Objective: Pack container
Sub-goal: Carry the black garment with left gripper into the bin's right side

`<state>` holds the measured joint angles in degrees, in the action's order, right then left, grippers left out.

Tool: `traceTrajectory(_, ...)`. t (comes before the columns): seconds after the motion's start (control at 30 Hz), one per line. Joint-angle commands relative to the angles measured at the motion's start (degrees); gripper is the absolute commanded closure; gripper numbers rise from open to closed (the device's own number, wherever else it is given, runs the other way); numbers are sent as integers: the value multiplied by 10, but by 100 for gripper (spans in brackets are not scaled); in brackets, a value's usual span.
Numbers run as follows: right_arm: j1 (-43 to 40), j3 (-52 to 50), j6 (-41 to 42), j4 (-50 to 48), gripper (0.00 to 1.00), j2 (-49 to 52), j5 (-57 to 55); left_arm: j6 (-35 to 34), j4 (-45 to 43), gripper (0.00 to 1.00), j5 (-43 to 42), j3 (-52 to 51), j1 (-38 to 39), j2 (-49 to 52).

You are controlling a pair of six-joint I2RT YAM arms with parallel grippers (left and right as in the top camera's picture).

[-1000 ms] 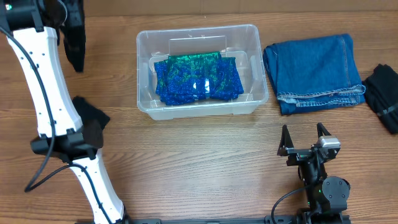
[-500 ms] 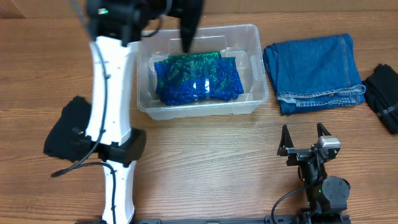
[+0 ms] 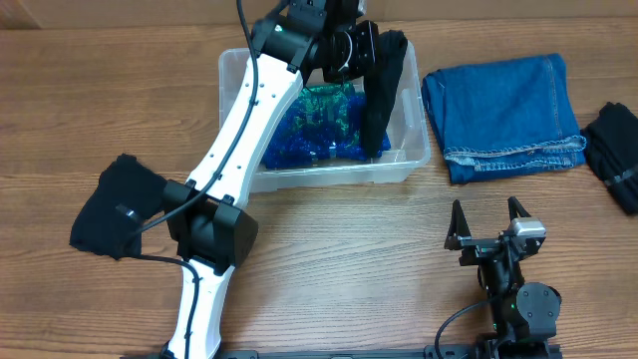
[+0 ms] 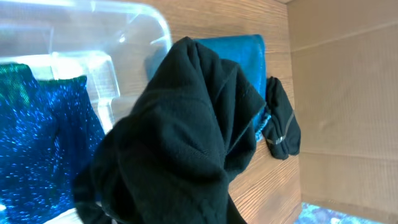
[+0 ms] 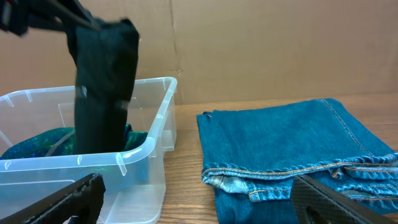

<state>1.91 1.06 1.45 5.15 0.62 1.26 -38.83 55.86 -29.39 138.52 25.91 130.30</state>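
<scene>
My left gripper lowers slightly next, over the end of the container [image 3: 321, 176] by the jeans, then opens, since the black garment already hangs inside.
The clear plastic container [image 3: 321, 176] stands at the table's back centre, with a blue-green sparkly cloth [image 3: 309, 130] inside; it also shows in the right wrist view [image 5: 149, 149] and the left wrist view [image 4: 130, 18]. My left gripper [image 3: 349, 45] is over the container's right half, shut on a black garment [image 3: 379, 90] that hangs down into the bin. The garment fills the left wrist view [image 4: 180, 143] and hides the fingers. My right gripper [image 3: 488, 224] is open and empty at the table's front right, facing the bin and the jeans.
Folded blue jeans [image 3: 503, 115] lie right of the container. A black item [image 3: 618, 150] lies at the far right edge. Another black garment [image 3: 115, 204] lies at the left, beside the left arm's base. A cardboard wall stands behind the table.
My left arm swung from the far left across to above the container's right side, carrying the black garment, which now hangs into the bin. The right arm has not moved.
</scene>
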Motion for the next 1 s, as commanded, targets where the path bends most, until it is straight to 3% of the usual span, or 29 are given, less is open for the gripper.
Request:
traceTrajectory(0.0,-1,-6,-2,-3,0,-3,-1,-87,-52,96,-28,-53,4,-9)
traceTrajectory(0.3,-1,-6,-2,-3,0,-3,-1,-233,-221,96,-66,-193,4,-7)
traceTrajectory(0.4,-1,-6,-2,-3,0,-3,-1,-251,-247,96,-58,-203,4,-7)
traceTrajectory(0.43,-1,-6,-2,-3,0,-3,-1,-250,-262,76,-55,-203,4,-7)
traceTrajectory(0.47,-1,-6,-2,-3,0,-3,-1,-250,-266,48,-51,-203,4,-7)
traceTrajectory(0.53,-1,-6,-2,-3,0,-3,-1,-242,-282,20,-51,-203,2,-7)
traceTrajectory(0.8,-1,-6,-2,-3,0,-3,-1,-188,-435,20,-160,-196,-39,-7)
traceTrajectory(0.9,-1,-6,-2,-3,0,-3,-1,-96,-462,17,-216,-177,-49,-9)
traceTrajectory(0.97,-1,-6,-2,-3,0,-3,-1,-22,-434,13,-229,-159,-53,-16)
